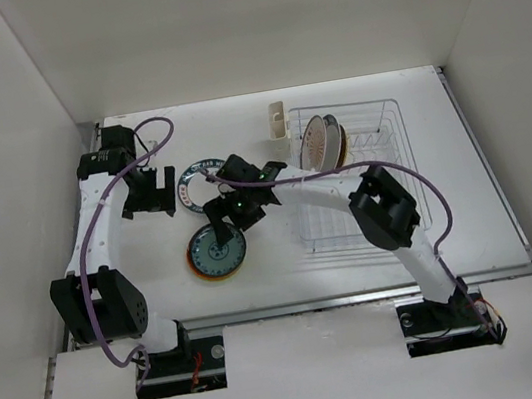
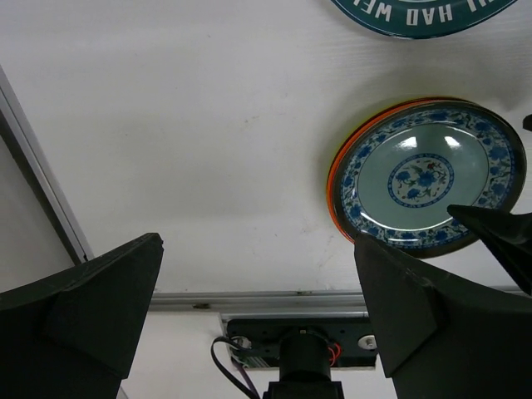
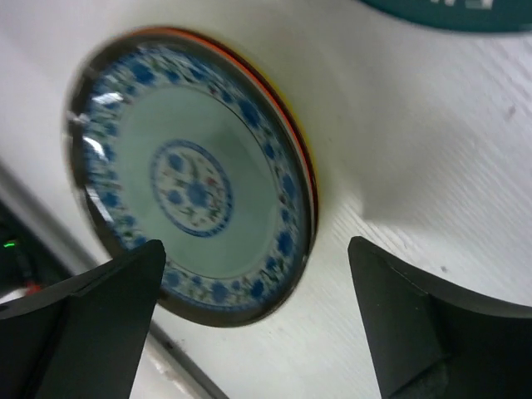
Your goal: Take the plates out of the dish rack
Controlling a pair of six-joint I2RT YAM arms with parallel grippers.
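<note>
The robot's right gripper will next go up, move across to the right in the top view and come down onto the brown plate's upper edge (image 1: pixel 344 146), as there are empty rack slots beside it.
A stack of plates (image 1: pixel 217 252) lies on the white table left of the dish rack (image 1: pixel 375 182). Its top plate is pale green with a blue floral pattern (image 3: pixel 191 179) and an orange-red plate (image 3: pixel 293 125) lies under it; the stack also shows in the left wrist view (image 2: pixel 428 179). A white plate with a dark teal rim (image 1: pixel 197 182) lies flat behind the stack. Two or three plates (image 1: pixel 323 142) stand upright in the rack's far end. My right gripper (image 1: pixel 224 224) hangs open and empty just above the stack (image 3: pixel 253 307). My left gripper (image 1: pixel 154 207) is open and empty (image 2: pixel 258 307), left of the teal-rimmed plate.
A cream cup holder (image 1: pixel 278 120) hangs on the rack's far left corner. White walls enclose the table on three sides. A metal rail (image 2: pixel 266 299) runs along the near edge, with the left arm's base (image 2: pixel 303 357) in front of it.
</note>
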